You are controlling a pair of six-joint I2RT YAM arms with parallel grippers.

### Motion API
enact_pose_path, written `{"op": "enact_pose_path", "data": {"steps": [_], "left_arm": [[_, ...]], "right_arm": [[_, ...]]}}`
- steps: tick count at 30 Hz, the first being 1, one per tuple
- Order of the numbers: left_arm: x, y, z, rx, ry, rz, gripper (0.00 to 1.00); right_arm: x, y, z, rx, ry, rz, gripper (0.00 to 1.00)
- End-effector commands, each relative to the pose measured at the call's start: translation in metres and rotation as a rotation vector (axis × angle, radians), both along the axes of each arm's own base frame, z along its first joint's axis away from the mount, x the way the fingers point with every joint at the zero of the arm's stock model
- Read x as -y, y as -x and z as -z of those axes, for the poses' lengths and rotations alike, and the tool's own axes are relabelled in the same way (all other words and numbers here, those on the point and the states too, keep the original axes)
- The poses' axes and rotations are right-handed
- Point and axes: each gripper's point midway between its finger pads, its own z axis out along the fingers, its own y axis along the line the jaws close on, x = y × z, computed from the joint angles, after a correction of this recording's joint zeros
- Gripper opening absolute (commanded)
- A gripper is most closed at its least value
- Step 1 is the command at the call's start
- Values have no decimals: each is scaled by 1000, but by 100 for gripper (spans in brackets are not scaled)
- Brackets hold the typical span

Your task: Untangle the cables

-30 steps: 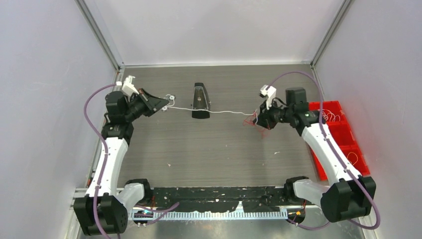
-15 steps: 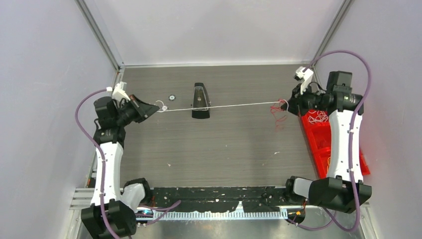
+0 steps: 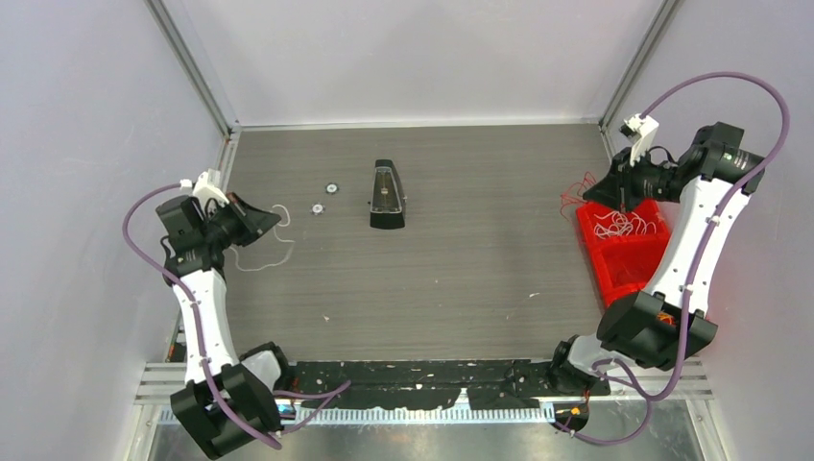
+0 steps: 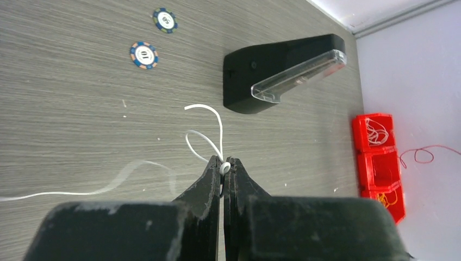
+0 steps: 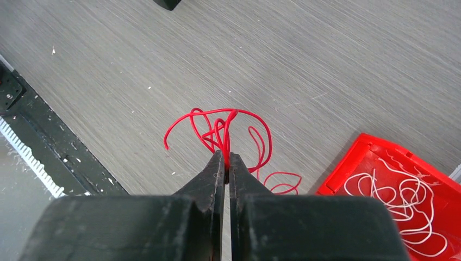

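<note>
The robot's right gripper will next move back and down into the red bin's empty middle section [image 3: 626, 260] to release the red cable [image 3: 574, 192], because the far section holds white cable.
My left gripper [image 3: 272, 219] is at the far left and shut on a thin white cable [image 4: 206, 138]. The cable loops out of the fingertips and trails slack over the table [image 3: 259, 257]. My right gripper [image 3: 595, 192] is at the far right, raised beside the red bin, and shut on a bundle of red cable [image 5: 223, 130]. The red cable [image 3: 574, 192] hangs in loose loops from the fingertips. The two cables are apart, with no strand joining them.
A black stand with a clear top [image 3: 386, 195] sits at the middle back. Two poker chips [image 3: 323, 198] lie left of it. A red compartment bin [image 3: 629, 259] at the right edge holds coiled white cable [image 5: 402, 201]. Grey walls close in both sides.
The white cable was stretched taut between both grippers; it has come free of the red bundle and now hangs slack. Both arms have swung outward, left to the left wall, right over the bin.
</note>
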Motion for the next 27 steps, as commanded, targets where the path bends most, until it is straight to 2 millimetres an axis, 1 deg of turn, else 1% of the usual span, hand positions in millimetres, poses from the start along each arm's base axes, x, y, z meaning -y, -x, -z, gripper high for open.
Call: {"op": "enact_pose_path", "data": {"steps": [1,4,6,8,10,13,14,15,16,17,22,23,24,27], "left_arm": [[24,9,-11,59,8,130,0],[46,21,-14,80,10,214,0],[62,30,-15,87,2,278,0],[79,38,-15,100,-13,341,0],[95,45,-17,118,-35,403,0],[120,55,-18,147,-75,501,0],[126,57,-19,159,-85,524,0],[130,58,-19,169,-91,537,0],[139,61,-19,176,-94,568,0],[143,61,-19,176,-95,579,0],[155,55,-18,141,-39,597,0],[157,54,-20,141,-29,604,0],[159,54,-20,143,-26,609,0],[164,55,-22,149,-33,619,0]], "right_arm": [[-9,6,-29,75,-6,-14,5],[-1,0,-41,76,7,67,5],[7,-5,-55,120,53,112,5],[14,-5,-63,137,95,152,5],[23,-5,-66,133,147,188,5],[38,1,-58,85,230,229,5],[40,4,-55,57,238,232,5],[47,7,-51,36,270,246,5],[50,10,-47,8,275,250,5],[58,14,-43,-13,299,266,6],[91,28,-14,-109,354,314,5],[95,29,-8,-121,353,316,5],[104,30,-4,-124,367,329,5],[122,28,15,-126,405,343,5]]}}
